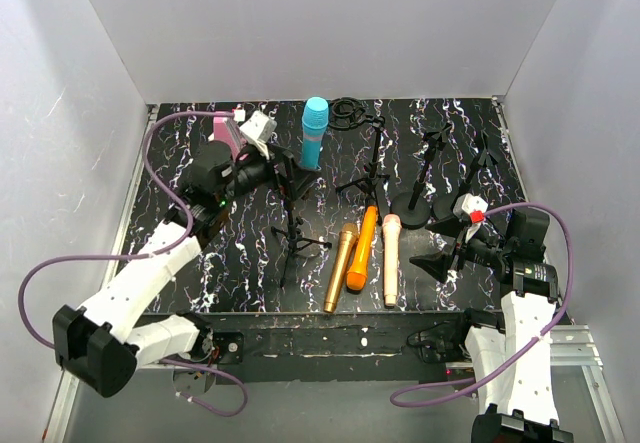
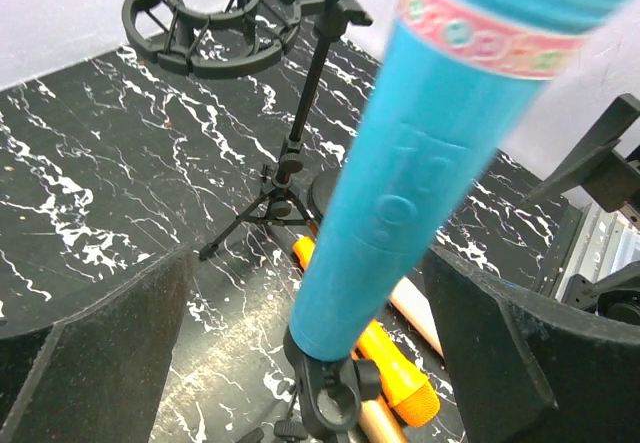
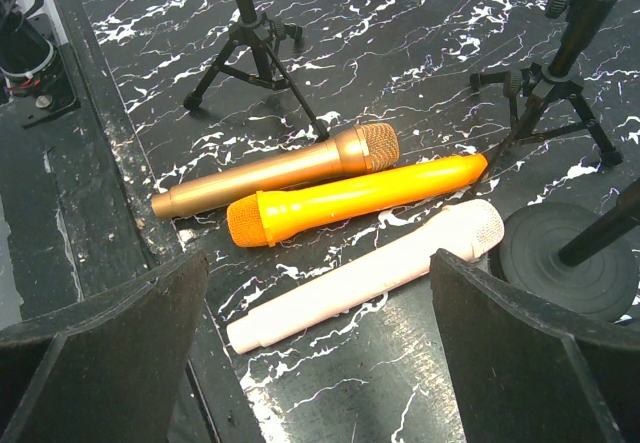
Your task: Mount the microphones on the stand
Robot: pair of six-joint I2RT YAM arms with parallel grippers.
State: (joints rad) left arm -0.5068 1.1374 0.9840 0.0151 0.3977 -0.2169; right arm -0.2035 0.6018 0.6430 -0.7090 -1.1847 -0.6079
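The cyan-blue microphone already stands in the clip, so my left gripper will back away from the cyan handle next and go down to the stand's pole below the black clip (image 1: 290,217).
The cyan-blue microphone (image 1: 315,131) stands upright, its base in the black clip (image 2: 330,403) of a stand. My left gripper (image 1: 293,176) is open, its pads (image 2: 100,353) on either side of the cyan handle (image 2: 400,213) without touching it. The gold (image 1: 340,266), orange (image 1: 362,248) and peach-pink (image 1: 391,258) microphones lie side by side at the table's front middle. My right gripper (image 1: 442,263) is open and empty, hovering just right of them. In the right wrist view the peach-pink microphone (image 3: 370,273) lies between the pads, with the orange (image 3: 350,198) and gold (image 3: 270,171) ones beyond.
A small tripod stand (image 1: 293,243) stands left of the lying microphones. A stand with a ring shock mount (image 1: 352,115) is at the back middle, and it also shows in the left wrist view (image 2: 215,8). Two round-base stands (image 1: 428,178) are at the right. A pink block (image 1: 228,135) sits by my left wrist.
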